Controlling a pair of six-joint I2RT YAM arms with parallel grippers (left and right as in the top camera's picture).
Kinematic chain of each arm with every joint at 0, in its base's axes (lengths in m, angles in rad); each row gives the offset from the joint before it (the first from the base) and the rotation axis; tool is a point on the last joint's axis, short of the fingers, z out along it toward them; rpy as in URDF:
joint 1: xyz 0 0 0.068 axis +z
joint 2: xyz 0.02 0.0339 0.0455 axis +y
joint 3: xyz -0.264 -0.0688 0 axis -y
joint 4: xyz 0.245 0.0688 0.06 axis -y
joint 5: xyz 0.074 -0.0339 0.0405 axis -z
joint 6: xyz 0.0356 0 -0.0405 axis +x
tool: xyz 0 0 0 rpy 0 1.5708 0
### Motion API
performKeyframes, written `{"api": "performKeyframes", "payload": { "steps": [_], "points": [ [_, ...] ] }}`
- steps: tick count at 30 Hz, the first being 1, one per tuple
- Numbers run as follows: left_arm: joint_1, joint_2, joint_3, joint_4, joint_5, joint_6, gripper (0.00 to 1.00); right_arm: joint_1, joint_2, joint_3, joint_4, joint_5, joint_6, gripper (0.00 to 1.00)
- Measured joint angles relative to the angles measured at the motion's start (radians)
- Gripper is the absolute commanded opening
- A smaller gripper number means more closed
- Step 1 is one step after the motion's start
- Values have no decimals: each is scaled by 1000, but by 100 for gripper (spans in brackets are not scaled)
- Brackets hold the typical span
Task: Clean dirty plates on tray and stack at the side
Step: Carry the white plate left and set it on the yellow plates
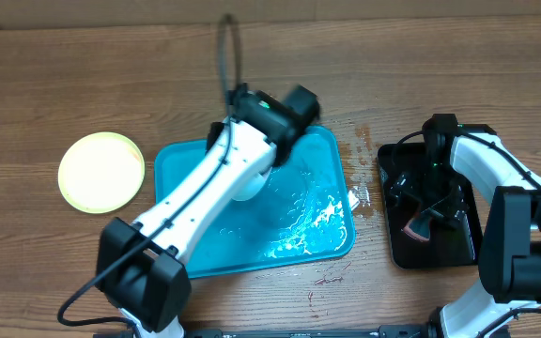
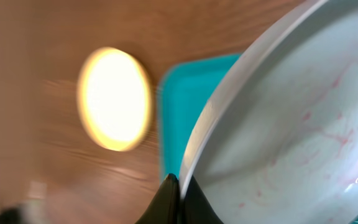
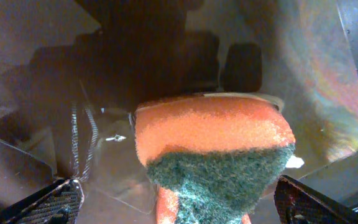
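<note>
The pale yellow-green plate (image 1: 101, 172) (image 2: 115, 98) lies bare beside the tray, so next my left gripper needs to go left in the overhead view, lower its plate on top and release it.
The turquoise tray (image 1: 186, 164) lies mid-table, wet inside. My left gripper (image 1: 263, 171) is over it, shut on the rim of a pale blue plate (image 1: 245, 188) that is mostly hidden under the arm. In the left wrist view the fingers (image 2: 178, 186) pinch the edge of this tilted plate (image 2: 291, 118), which has faint red smears. A pale yellow-green plate (image 1: 101, 172) lies on the table left of the tray, also in the left wrist view (image 2: 114, 99). A third plate is not in view. My right gripper (image 3: 179, 205) is open around an orange and green sponge (image 3: 213, 140).
A black tray (image 1: 435, 252) stands at the right with the sponge (image 1: 413, 228) and my right gripper (image 1: 428, 205) over it. Water drops and a small scrap (image 1: 360, 199) lie on the wood between the two trays. Red flecks (image 1: 332, 277) lie in front of the turquoise tray.
</note>
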Motion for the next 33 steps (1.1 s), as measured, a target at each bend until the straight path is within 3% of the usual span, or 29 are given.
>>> {"api": "performKeyframes", "payload": {
  "steps": [8, 13, 18, 27, 33],
  "points": [
    [273, -16, 0, 169, 444, 79, 5, 0, 0, 0, 0, -2, -3, 100],
    [512, -64, -23, 204, 578, 113, 5, 0, 0, 0, 0, -3, -3, 100],
    [708, -150, -181, 327, 715, 147, 5, 0, 0, 0, 2, -8, -3, 100],
    [1033, -352, -550, 479, 834, 155, 4, 0, 0, 0, 2, -8, -3, 100],
    [1229, -402, -603, 536, 844, 180, 4, 0, 0, 0, 3, -8, -3, 100]
  ]
}}
